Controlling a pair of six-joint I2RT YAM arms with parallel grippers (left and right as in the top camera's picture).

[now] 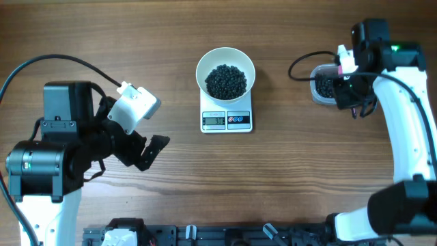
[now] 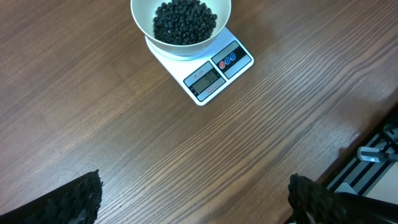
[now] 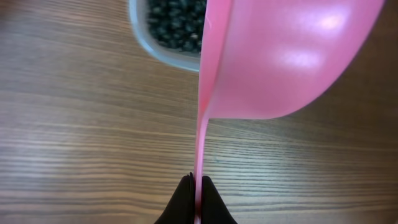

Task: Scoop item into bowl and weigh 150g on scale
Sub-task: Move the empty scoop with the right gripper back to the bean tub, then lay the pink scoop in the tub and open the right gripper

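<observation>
My right gripper is above the clear tub's near rim [image 1: 326, 100] [image 3: 176, 60] and will come down to it next, with the pink scoop's head inside. The bowl on the scale holds a heap.
The white bowl [image 1: 205, 65] stands on the scale [image 1: 227, 120] at the table's middle, and a heap of the black item [image 1: 226, 80] fills it. The left wrist view shows the same bowl [image 2: 140, 23], item [image 2: 185, 20] and scale [image 2: 214, 76] ahead of my left gripper [image 2: 194, 199]. That gripper [image 1: 147, 152] hangs open over bare wood, well to the left of the scale. My right gripper [image 3: 198, 182] is shut on the thin handle of a pink scoop [image 3: 292, 56]. The scoop hangs beside a clear tub [image 3: 163, 57] holding more of the item [image 3: 175, 22].
The clear tub [image 1: 315, 92] sits at the far right under the right arm [image 1: 403, 102]. A black cable [image 1: 300, 63] loops beside it. A dark rail [image 1: 225, 236] runs along the table's front edge. Bare wood lies between the scale and the tub.
</observation>
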